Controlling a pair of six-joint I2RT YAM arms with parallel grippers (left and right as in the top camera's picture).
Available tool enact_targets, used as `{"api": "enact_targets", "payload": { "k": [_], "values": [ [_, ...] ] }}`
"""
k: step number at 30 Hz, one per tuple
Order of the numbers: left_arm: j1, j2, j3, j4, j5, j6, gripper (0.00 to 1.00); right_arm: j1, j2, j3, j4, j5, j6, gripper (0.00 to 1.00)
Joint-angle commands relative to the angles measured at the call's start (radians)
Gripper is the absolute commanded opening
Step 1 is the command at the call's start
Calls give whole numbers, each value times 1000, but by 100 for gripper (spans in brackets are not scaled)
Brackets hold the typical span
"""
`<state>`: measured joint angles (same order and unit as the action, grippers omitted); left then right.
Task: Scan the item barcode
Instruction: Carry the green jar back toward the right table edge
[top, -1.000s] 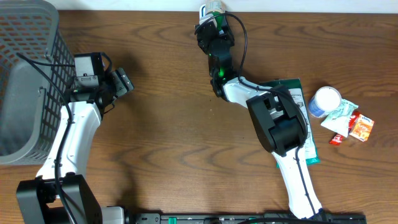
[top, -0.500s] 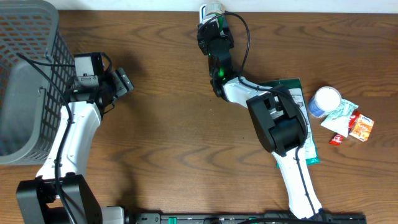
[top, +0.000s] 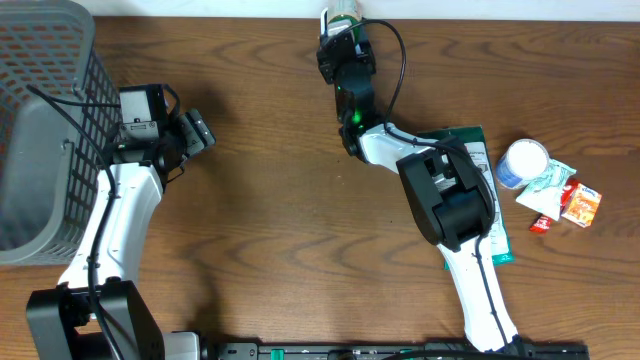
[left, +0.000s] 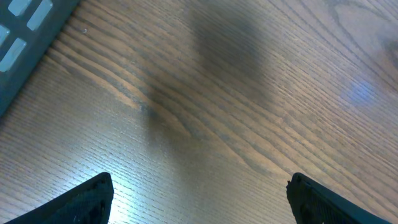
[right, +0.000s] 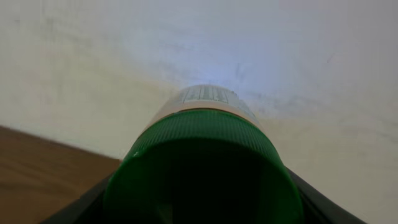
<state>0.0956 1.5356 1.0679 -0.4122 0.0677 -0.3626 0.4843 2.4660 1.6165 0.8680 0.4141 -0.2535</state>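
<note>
My right gripper draws back, tilts downward and releases the bottle (top: 346, 12) there next, since bare wood (top: 411, 224) beside the green packet lies back from the gripper.
The item is a white bottle (top: 346, 12) with a green cap. It sits at the table's far edge by the white wall, and my right gripper (top: 340, 40) is shut on it. In the right wrist view the green cap (right: 202, 168) fills the lower frame between the two dark fingers (right: 93, 198), and a printed label (right: 205, 95) shows on the bottle's far end. My left gripper (top: 198, 130) hangs over bare wood beside the basket, and its fingertips (left: 93, 199) stand wide apart and open with nothing between them. I cannot pick out a barcode.
A grey mesh basket (top: 40, 130) fills the far left, and its corner shows in the left wrist view (left: 25, 25). A green packet (top: 480, 150) lies under the right arm. A white round tub (top: 522, 160) and small red and orange packets (top: 575, 203) sit at the right.
The right gripper has edged slightly upward with the bottle. The left arm has not moved.
</note>
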Motion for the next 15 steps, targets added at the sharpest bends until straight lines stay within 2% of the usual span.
{"api": "enact_targets", "payload": {
  "k": [1, 5, 9, 15],
  "values": [
    [2, -1, 11, -1, -13, 6, 89, -5, -25, 27, 5, -8, 21, 1],
    [2, -1, 11, -1, -13, 6, 89, 2, -92, 26, -126, -8, 21, 1],
    [2, -1, 11, -1, -13, 6, 89, 6, -234, 26, -345, -12, 44, 1],
    [2, -1, 11, -1, -13, 6, 89, 5, -486, 26, -703, -215, 171, 1]
  ]
}}
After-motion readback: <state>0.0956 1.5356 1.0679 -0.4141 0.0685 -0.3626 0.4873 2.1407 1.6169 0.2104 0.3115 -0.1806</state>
